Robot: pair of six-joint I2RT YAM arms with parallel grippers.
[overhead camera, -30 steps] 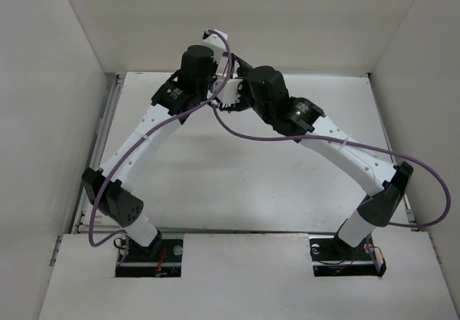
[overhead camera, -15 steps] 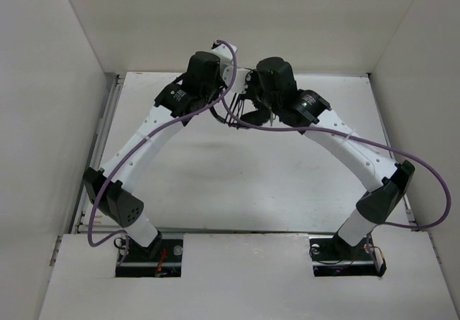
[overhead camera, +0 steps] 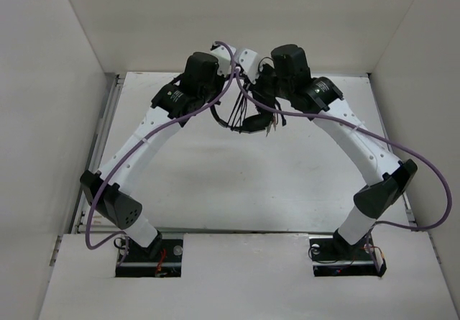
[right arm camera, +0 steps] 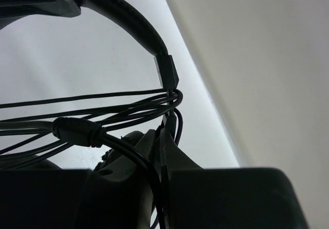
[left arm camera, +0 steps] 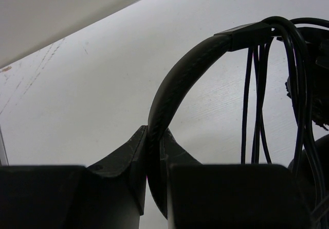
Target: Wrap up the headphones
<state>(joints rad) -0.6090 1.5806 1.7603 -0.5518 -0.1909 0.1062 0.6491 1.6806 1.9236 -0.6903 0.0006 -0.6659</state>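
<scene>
My left gripper next needs to move down to the white tabletop below it and release the headband [left arm camera: 177, 82] there, as the cable already hangs wrapped in loops.
The black headphones [overhead camera: 253, 123] hang in the air between my two wrists at the far middle of the table. My left gripper [left arm camera: 154, 136] is shut on the textured headband [left arm camera: 177, 82]. Several loops of thin black cable [left arm camera: 259, 105] hang from the headband's end piece. My right gripper [right arm camera: 163, 136] is shut on the thin cable [right arm camera: 154, 188], just below the cable loops [right arm camera: 113, 108] that wrap around the headband's end [right arm camera: 167, 70]. A thicker moulded piece on the cable [right arm camera: 77, 130] lies left of the jaws. An earcup [overhead camera: 255, 124] hangs below the grippers in the top view.
White walls close in the table at the back [overhead camera: 244, 18], left [overhead camera: 43, 104] and right [overhead camera: 424, 83]. Purple arm cables [overhead camera: 237, 90] loop near both wrists. The white tabletop [overhead camera: 244, 183] lies below the arms.
My right wrist has moved right and toward the back wall, turning as it went. The headphones and cable loops now hang visibly below the two grippers. The left arm has moved a little and dipped, turning its gripper.
</scene>
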